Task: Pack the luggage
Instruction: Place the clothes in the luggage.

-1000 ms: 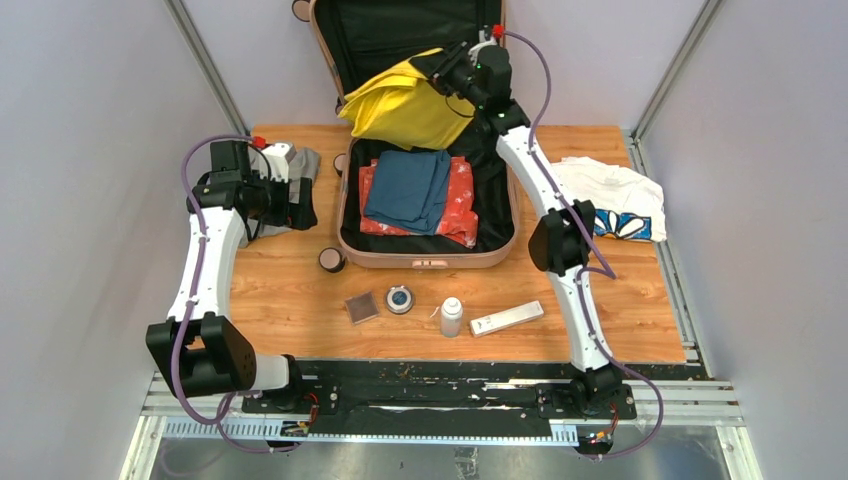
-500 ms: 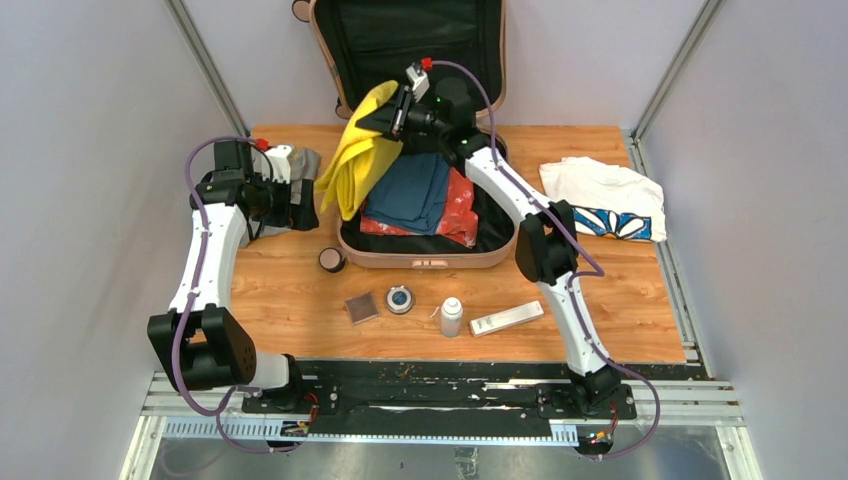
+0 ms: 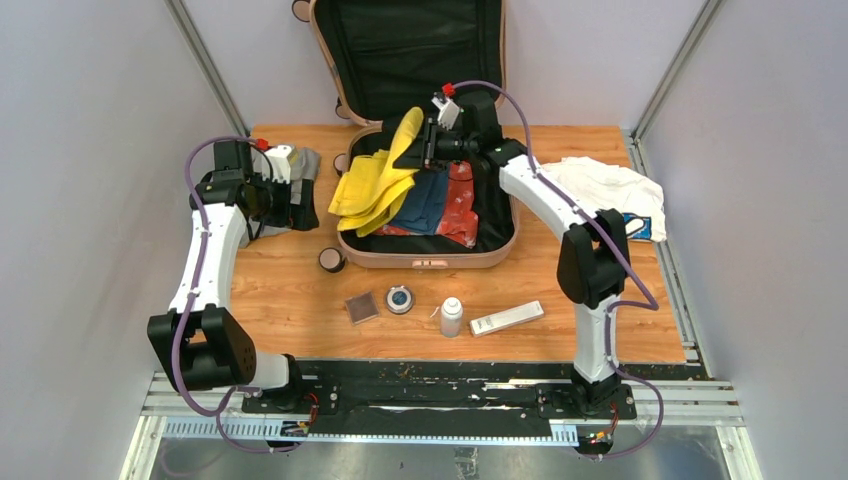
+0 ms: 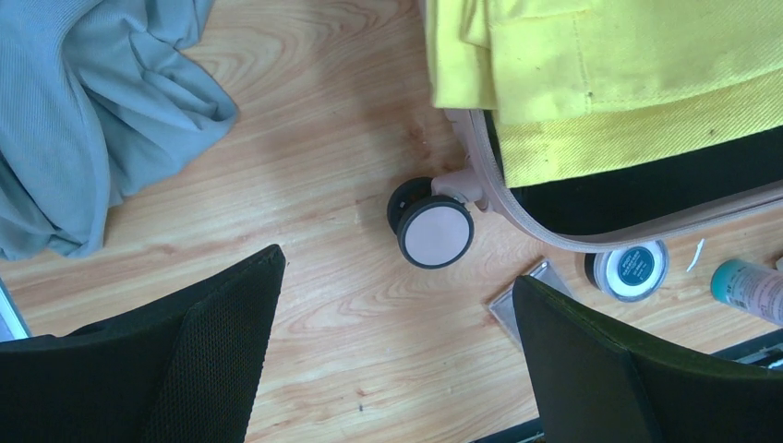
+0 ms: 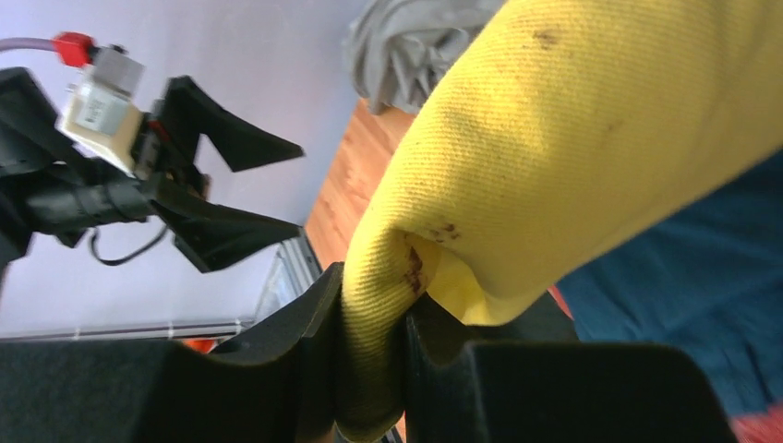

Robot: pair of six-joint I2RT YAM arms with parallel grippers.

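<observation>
The uncovered red garment is below my right gripper, to its right in the top view, so I will lower the yellow garment's fold that way and let go of it.
The pale pink luggage (image 3: 430, 262) lies open on the table with its black-lined lid (image 3: 400, 50) upright at the back. Inside lie a blue garment (image 3: 430, 200) and a red patterned one (image 3: 462, 205). My right gripper (image 3: 420, 150) hovers over the case's back left part, shut on a fold of a yellow garment (image 5: 572, 138). That cloth (image 3: 375, 185) hangs down over the left rim. In the right wrist view, the right gripper (image 5: 374, 351) pinches the yellow fold. My left gripper (image 4: 399, 272) stands open above bare wood, left of the case near its wheel (image 4: 436, 233).
A grey garment (image 3: 300, 160) lies at the table's left, under the left gripper (image 3: 300, 200). A white printed T-shirt (image 3: 600, 190) lies at the right. In front of the case sit a square compact (image 3: 361, 307), a round tin (image 3: 400, 299), a small bottle (image 3: 451, 317) and a long white box (image 3: 506, 318).
My right gripper has carried the yellow garment down from the lid and to the left; the cloth now drapes over the case's left rim. The left arm has not moved.
</observation>
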